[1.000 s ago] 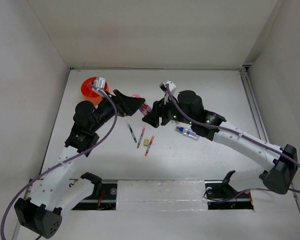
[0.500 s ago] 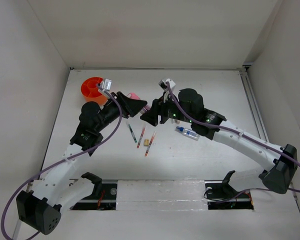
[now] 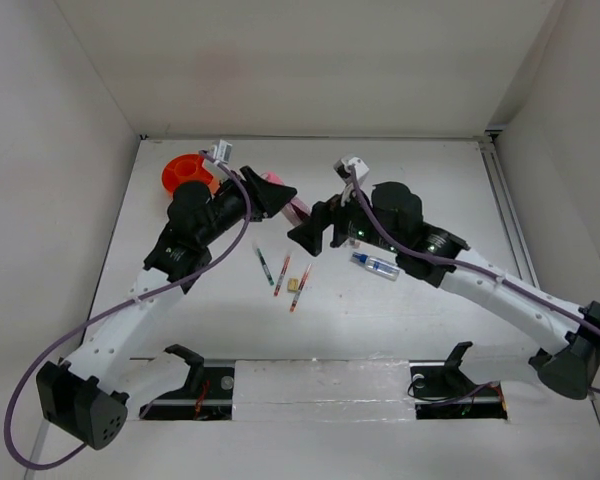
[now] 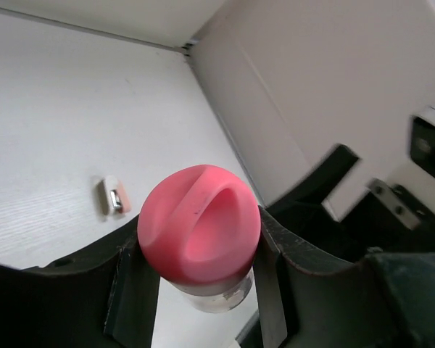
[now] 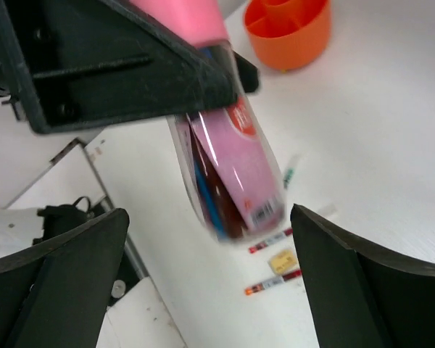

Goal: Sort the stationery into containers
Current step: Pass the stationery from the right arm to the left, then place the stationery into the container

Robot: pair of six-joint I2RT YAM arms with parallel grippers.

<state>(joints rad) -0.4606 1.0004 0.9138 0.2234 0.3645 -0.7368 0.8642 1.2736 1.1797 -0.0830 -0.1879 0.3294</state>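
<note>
I need to swing my left gripper over the orange tub's middle cup [image 3: 190,169] next, then lower it and release the tube, because the tub is to the gripper's left in the top view.
My left gripper [image 3: 272,196] is shut on the pink-capped tube [image 3: 292,204] just below its cap and holds it off the table; the cap [image 4: 199,232] fills the left wrist view between the fingers. My right gripper [image 3: 313,226] stands open just right of the tube's lower end [image 5: 232,181], its fingers wide on either side and not touching. The orange tub [image 3: 184,174] sits at the back left, behind the left wrist. Three pens [image 3: 282,275] and a tan cube [image 3: 294,284] lie on the table in front of the grippers. A blue-capped clear tube [image 3: 375,265] lies under the right arm.
A small white and tan eraser [image 4: 114,197] lies on the table beyond the cap in the left wrist view. White walls close the table in at the left, back and right. A metal rail [image 3: 320,385] runs along the right edge.
The left gripper closed on the pink-capped tube and drew it up and back. The right gripper opened, let go of the tube and shifted slightly right.
</note>
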